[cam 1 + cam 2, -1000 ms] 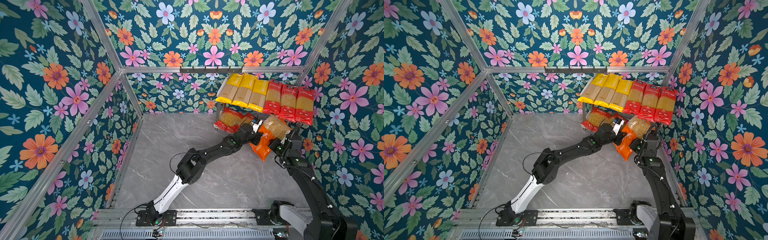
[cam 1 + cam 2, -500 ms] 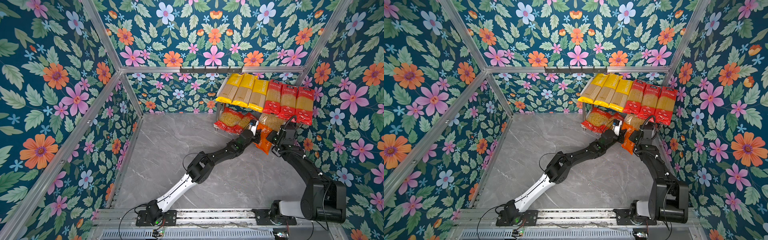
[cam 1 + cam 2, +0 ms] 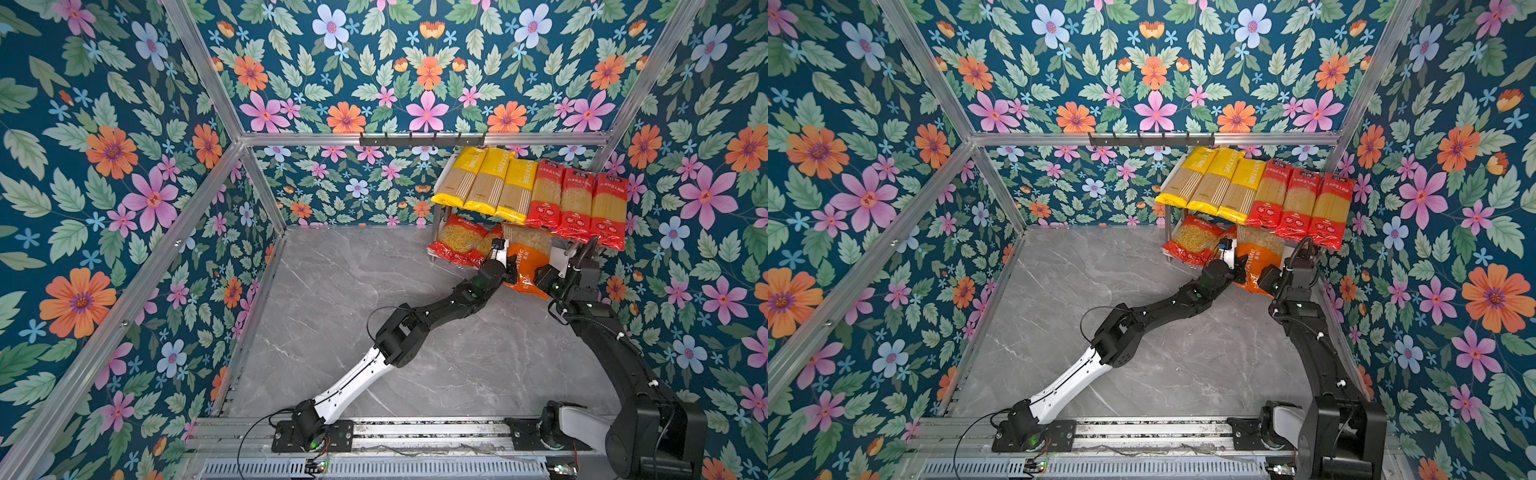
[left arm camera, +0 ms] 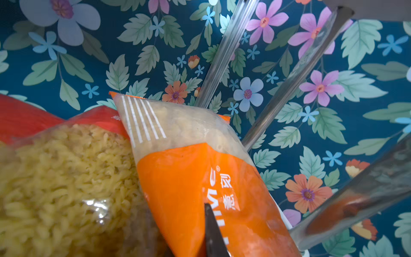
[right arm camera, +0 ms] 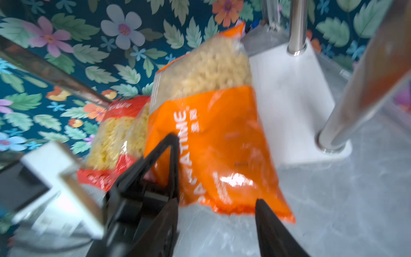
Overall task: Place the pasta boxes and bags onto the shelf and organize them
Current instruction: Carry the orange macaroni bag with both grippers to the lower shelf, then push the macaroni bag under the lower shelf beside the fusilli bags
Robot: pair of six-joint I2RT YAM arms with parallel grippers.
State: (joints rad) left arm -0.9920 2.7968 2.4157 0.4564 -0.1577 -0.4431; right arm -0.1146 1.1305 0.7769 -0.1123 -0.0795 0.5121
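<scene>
The left gripper eases the orange macaroni bag's side toward the board's bare part [image 3: 557, 256] next and releases it. The lower white board lies bare beyond the bag.
The shelf [image 5: 289, 100] stands at the back right, its lower white board and chrome posts clear in the right wrist view. Three yellow spaghetti packs [image 3: 486, 183] and three red spaghetti packs [image 3: 577, 199] cover its top tier. Red macaroni bags [image 3: 457, 241] lie on the lower tier. Beside them the orange macaroni bag [image 3: 528, 262] [image 5: 211, 133] leans out over the front edge. My left gripper [image 3: 510, 266] [image 5: 173, 138] is shut, its fingers holding the orange bag by its side [image 4: 189, 189]. My right gripper [image 3: 539, 282] [image 5: 218, 218] is open just in front of the bag's bottom edge, holding nothing.
A black hook rail [image 3: 422, 139] runs along the back wall above the shelf. The floral right wall [image 3: 685, 249] is close behind the right arm. The grey marble floor [image 3: 353, 291] stretches left of the shelf, with the left arm reaching across it.
The orange bag went from hanging in front of the shelf to resting on the lower tier. My right gripper opened and let it go. The left arm reached further in.
</scene>
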